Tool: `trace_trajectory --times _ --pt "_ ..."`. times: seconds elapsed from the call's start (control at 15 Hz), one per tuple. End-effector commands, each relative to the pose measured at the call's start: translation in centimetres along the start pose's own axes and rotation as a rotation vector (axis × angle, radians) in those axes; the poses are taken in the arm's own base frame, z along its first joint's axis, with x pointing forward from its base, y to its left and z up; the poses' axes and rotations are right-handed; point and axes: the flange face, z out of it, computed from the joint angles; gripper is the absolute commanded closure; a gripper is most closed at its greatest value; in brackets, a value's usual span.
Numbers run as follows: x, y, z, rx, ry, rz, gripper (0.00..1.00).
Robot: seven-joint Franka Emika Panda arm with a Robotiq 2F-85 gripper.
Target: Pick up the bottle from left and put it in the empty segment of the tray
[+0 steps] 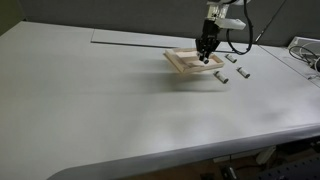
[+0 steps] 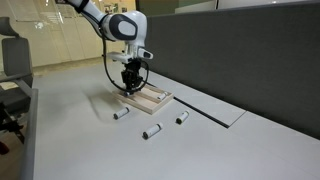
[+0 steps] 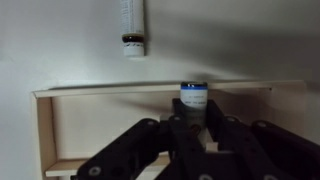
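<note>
My gripper will next lower the bottle inside the tray's empty segment [image 1: 194, 63] [image 3: 115, 122] just below and let go of it.
The light-wood tray [image 1: 182, 65] lies on the white table, and it also shows in the other exterior view [image 2: 158, 100]. My gripper [image 1: 206, 54] hangs right over the tray, as also seen from the other side [image 2: 130, 86]. In the wrist view the gripper [image 3: 194, 120] is shut on a small white-grey bottle [image 3: 193, 97] with a dark band. The bottle is held over the tray's far rim [image 3: 100, 90]. The gripper hides part of the tray.
Three look-alike bottles lie on the table beside the tray [image 1: 221, 75] [image 1: 243, 72] [image 1: 231, 58], also in an exterior view [image 2: 121, 113] [image 2: 152, 131] [image 2: 182, 118]. One lies just beyond the tray in the wrist view [image 3: 132, 30]. Cables sit at the table's side [image 1: 305, 50].
</note>
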Motion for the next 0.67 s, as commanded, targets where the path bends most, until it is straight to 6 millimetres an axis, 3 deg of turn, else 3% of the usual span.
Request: trace_trajectory --times 0.0,0.6 --pt "1.2 0.3 0.1 -0.021 0.014 0.003 0.93" --pt "1.9 -0.1 2.2 -0.019 -0.009 -0.004 0.93"
